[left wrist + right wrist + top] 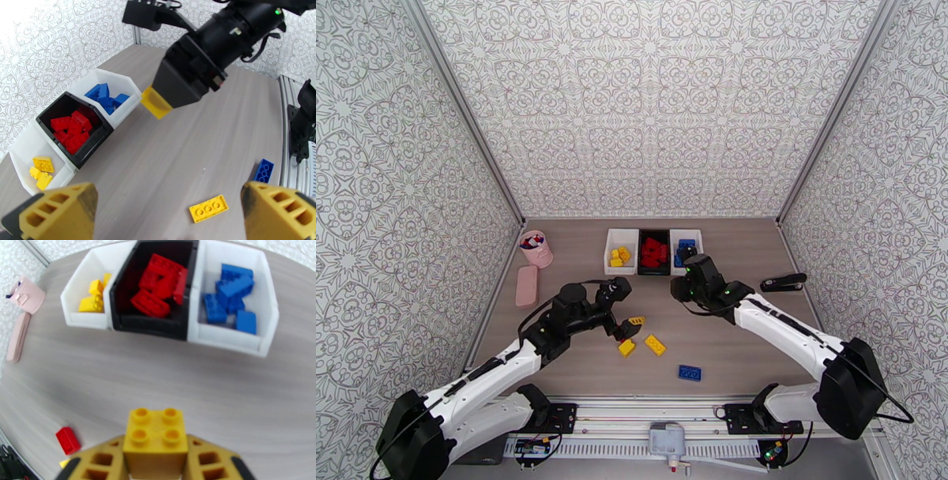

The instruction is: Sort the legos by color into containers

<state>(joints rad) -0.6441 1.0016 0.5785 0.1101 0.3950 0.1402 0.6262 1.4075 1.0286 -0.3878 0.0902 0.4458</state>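
The lego in my right gripper will go outward next, past the black bin, and I will let go of it inside the white bin with matching yellow legos.
Three containers stand side by side at the back: a white bin with yellow legos, a black bin with red ones, and a white bin with blue ones. My right gripper hovers just in front of them, shut on a yellow two-by-two lego. On the table lie a yellow plate, another yellow lego, a blue lego and a red lego. My left gripper hangs open over the yellow pieces, holding nothing.
A pink cup and a flat pink case sit at the left edge. A black stapler lies at the right. Patterned walls close in the table on three sides.
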